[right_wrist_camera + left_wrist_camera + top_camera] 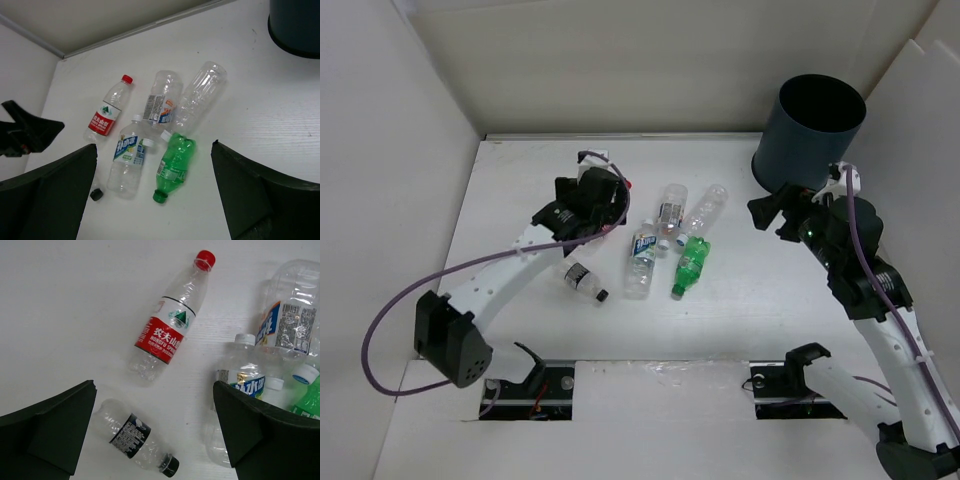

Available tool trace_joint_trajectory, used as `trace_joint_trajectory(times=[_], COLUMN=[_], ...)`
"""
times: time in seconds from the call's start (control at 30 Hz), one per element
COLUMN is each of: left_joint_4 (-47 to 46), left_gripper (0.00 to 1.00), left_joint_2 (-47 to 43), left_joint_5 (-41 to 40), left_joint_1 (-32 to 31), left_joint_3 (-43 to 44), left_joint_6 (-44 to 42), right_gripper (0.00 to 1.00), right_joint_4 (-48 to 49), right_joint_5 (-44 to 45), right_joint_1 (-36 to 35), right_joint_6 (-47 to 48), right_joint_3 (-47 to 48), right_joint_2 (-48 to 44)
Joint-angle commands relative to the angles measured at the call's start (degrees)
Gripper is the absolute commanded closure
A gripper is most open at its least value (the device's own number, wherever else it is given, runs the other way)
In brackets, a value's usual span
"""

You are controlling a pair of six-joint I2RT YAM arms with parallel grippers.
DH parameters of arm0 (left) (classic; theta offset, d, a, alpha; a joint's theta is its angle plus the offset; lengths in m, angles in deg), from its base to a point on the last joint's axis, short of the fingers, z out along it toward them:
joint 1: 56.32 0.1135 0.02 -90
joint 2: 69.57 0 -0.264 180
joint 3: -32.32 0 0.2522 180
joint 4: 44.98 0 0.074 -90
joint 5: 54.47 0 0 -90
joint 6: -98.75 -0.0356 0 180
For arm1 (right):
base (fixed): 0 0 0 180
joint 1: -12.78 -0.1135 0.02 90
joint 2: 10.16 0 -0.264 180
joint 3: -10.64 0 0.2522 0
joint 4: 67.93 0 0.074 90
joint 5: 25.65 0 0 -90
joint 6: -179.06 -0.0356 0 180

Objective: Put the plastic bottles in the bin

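Note:
My left gripper moves down with its fingers open onto the label of the red-labelled bottle next, since that bottle lies below it on the tabletop.
Several plastic bottles lie on the white table. A green bottle (691, 266) (175, 162) is beside a blue-labelled one (640, 262) (127, 160). Behind them lie a white-labelled bottle (670, 213) and a bare clear bottle (705, 210). A black-capped bottle (584, 281) (131, 435) lies nearest. The red-labelled bottle (170, 325) (107, 115) is under my left arm in the top view. My left gripper (605, 205) (154, 390) hovers open above the black-capped and red-labelled bottles, holding nothing. My right gripper (785, 210) (154, 147) hangs open and empty, right of the bottles and next to the bin (820, 125) (295, 25).
White walls close the table at the back, left and right. The bin stands in the back right corner. Both arm bases sit at the near edge.

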Motion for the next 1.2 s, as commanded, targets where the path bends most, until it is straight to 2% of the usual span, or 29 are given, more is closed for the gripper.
trace_joint_trajectory(times=[0.0,0.13,0.17,0.43,0.7,0.8,0.83,0.93,0.97,1.1,1.17], left_joint_4=[-0.1,-2.8,-2.8,0.3,-0.3,-0.3,0.3,0.3,0.3,1.0,1.5], left_gripper=[0.0,0.0,0.0,0.0,0.0,0.07,0.25,0.44,0.47,0.48,0.62], left_joint_2=[2.9,7.5,8.7,26.3,31.4,34.7,35.6,37.7,37.7,38.8,38.8], left_joint_5=[9.0,17.4,18.1,17.0,17.1,17.1,17.1,17.7,17.7,18.4,19.9], left_joint_1=[6.3,13.1,13.1,13.7,13.7,13.7,13.7,13.7,13.7,13.7,13.7], left_joint_3=[4.5,5.2,5.9,11.7,9.0,9.0,9.0,9.6,9.6,10.2,10.8], left_joint_6=[-3.0,-4.6,-5.2,-6.8,-4.1,-4.1,-4.1,-3.6,-3.6,-3.6,-3.6], right_gripper=[0.0,0.0,0.0,0.0,0.0,0.0,0.0,0.0,0.0,0.0,0.0], right_joint_4=[5.2,4.7,4.7,4.2,4.2,5.4,5.4,6.5,6.5,6.5,7.1], right_joint_5=[-2.3,-4.2,-4.8,-6.4,-7.1,-8.5,-9.1,-9.8,-9.8,-10.3,-10.9], right_joint_1=[0.2,0.2,0.2,0.2,0.2,0.2,0.2,0.2,0.2,0.2,0.2], right_joint_6=[0.4,1.7,1.7,2.2,2.2,1.6,1.6,1.1,0.5,0.5,0.5], right_joint_3=[0.3,0.3,0.3,0.3,0.3,0.3,0.3,0.3,0.3,0.3,0.3], right_joint_2=[-0.7,-0.7,-0.7,-2.3,-4.1,-4.1,-4.1,-4.1,-3.6,-3.0,-2.5])
